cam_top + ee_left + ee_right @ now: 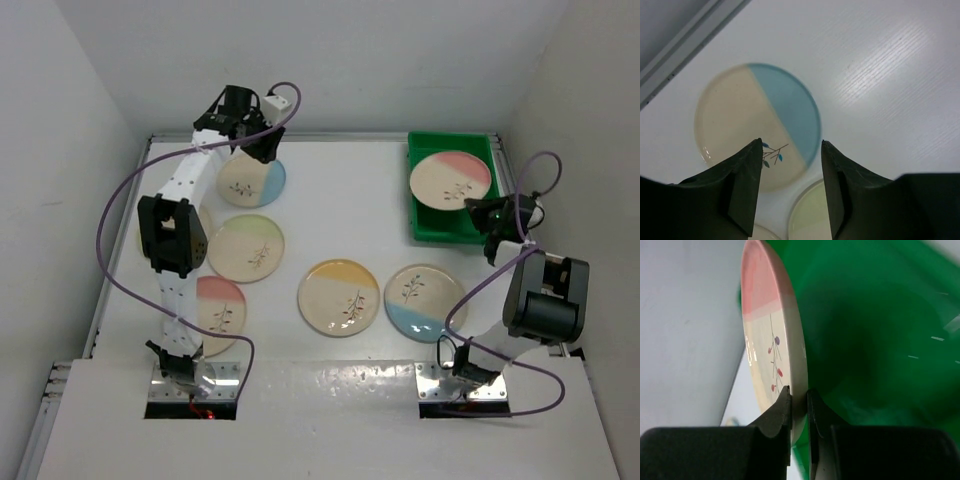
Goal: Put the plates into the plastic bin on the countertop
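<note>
The pink-segment plate (450, 178) still hangs above the open inside of the green bin, so the robot's right gripper will move down toward the bin's bottom next and let go of the plate there.
The green plastic bin (422, 228) stands at the countertop's (340, 200) far right. A pink-segment plate (450, 178) is over the bin, and my right gripper (478, 207) is shut on its near rim. In the right wrist view that plate (762, 340) stands edge-on between the jaws of the right gripper (799, 395), with the bin (875, 340) behind it. My left gripper (262, 150) hovers open over a blue-segment plate (255, 182) at the far left. The left wrist view shows this plate (757, 125) flat below the left gripper (791, 145), untouched.
More plates lie on the countertop: a green-segment one (246, 248), a pink one (222, 312) partly under the left arm, a yellow one (339, 297) and a blue one (424, 300). White walls close in the back and both sides.
</note>
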Tool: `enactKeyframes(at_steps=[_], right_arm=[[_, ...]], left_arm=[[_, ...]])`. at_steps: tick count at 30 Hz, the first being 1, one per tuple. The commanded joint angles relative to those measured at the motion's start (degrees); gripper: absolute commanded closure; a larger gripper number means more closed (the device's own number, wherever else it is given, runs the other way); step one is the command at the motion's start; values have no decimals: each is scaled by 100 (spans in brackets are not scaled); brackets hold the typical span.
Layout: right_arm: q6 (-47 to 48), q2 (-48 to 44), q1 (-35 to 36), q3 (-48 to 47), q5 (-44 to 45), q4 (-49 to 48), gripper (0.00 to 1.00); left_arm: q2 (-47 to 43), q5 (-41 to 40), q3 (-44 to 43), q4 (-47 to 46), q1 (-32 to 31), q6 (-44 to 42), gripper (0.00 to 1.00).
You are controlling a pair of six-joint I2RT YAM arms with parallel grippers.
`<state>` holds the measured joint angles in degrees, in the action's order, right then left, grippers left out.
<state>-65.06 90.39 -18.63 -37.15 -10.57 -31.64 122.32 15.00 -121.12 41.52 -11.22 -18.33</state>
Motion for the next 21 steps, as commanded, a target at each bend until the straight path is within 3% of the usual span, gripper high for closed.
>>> enactKeyframes(at_steps=[1,7,9,14,17,21], right_arm=[[-868,-171,-246,172,591,-1494,100],[-624,583,-334,-266,389,-784,100],[-500,795,-334,-494,196,-512,100],[-61,1024,-325,-986,99,569,59],[790,1095,-220,-1706,247,2220,39],[1671,1393,166,-3215,1431,4321,26]], left_arm=[[-235,-59,176,-47,41,128,46],[-166,-532,352,-47,199,365,26],[-103,-656,352,-47,260,566,24],[239,-833,247,-47,682,901,9],[608,-937,28,-47,963,1042,4],[1266,-991,-516,-47,1201,1165,3]])
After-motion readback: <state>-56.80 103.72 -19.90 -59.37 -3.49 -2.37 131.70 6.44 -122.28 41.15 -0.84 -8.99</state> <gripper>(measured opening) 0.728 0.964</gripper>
